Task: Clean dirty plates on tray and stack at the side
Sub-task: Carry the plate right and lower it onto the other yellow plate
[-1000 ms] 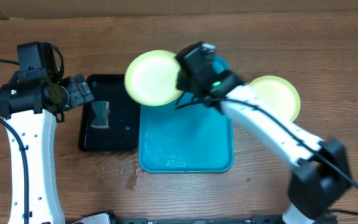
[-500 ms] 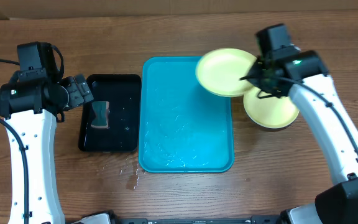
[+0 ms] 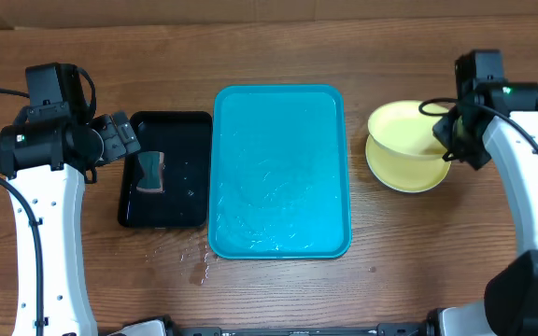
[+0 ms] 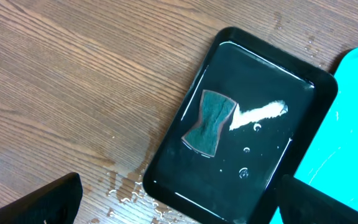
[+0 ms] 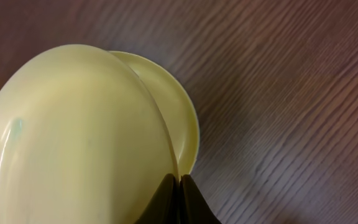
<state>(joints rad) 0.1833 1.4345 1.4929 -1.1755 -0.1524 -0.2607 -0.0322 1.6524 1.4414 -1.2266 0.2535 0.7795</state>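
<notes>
The held plate hangs off-center over the lower plate (image 3: pixel 407 168) (image 5: pixel 167 110), so the robot's right gripper will move down and back next until the rims of the plates meet.
The turquoise tray (image 3: pixel 278 168) lies in the middle of the table with nothing on it but water streaks; its edge shows in the left wrist view (image 4: pixel 353 155). My right gripper (image 3: pixel 451 140) is shut on the rim of a pale yellow-green plate (image 3: pixel 402 126) and holds it tilted just over a second yellow-green plate (image 3: pixel 409 177) lying on the table to the right of the tray. The right wrist view shows the jaws (image 5: pixel 179 186) pinching the held plate (image 5: pixel 73 137) above the lower plate (image 5: pixel 182 118). No light blue plate is in view. My left gripper (image 3: pixel 124 140) is open and empty.
A black tray (image 3: pixel 180 210) with a dark sponge (image 3: pixel 150 173) lies left of the turquoise tray, under my left gripper (image 4: pixel 179 205); the sponge (image 4: pixel 209 121) and wet black tray (image 4: pixel 291 81) show there. Water drops (image 3: pixel 194 266) lie near the tray's front left corner.
My right arm has carried the yellow-green plate from the tray's far left corner, across the tray, to over the plate on the right. The left arm has not moved.
</notes>
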